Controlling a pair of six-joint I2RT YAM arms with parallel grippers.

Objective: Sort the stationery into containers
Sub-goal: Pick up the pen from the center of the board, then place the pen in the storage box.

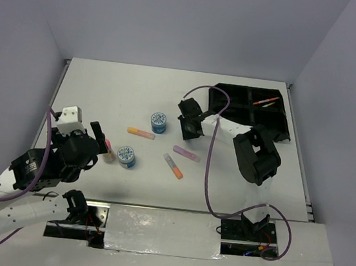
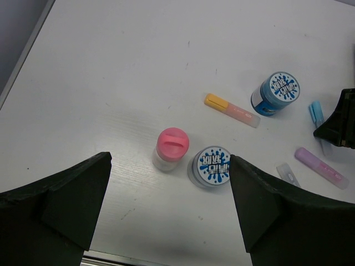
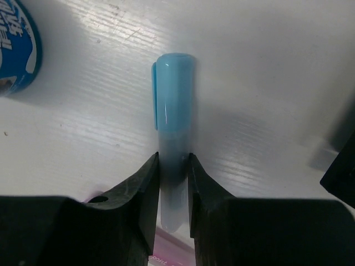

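The robot's right gripper should first lift outward, to the right in the top view, and then lower, to get over the tray's far section [image 1: 235, 97], which looks empty.
My right gripper [image 3: 174, 166] is shut on a light blue pen [image 3: 173, 111] that lies on the white table; both jaws press its clear barrel. From above, this gripper [image 1: 190, 129] is down at the table, left of the black divided tray [image 1: 232, 114]. My left gripper [image 2: 169, 185] hangs open above a pink-capped bottle [image 2: 172, 147] and a blue tub [image 2: 213, 166], touching neither. A second blue tub [image 1: 158, 122], a yellow pen [image 1: 140, 132], a purple pen [image 1: 186, 153] and an orange pen [image 1: 174, 166] lie loose mid-table.
An orange pen [image 1: 265, 101] lies in a far compartment of the tray. Grey walls close in the table on the left, back and right. The right arm's purple cable [image 1: 210, 156] loops over the table's right half.
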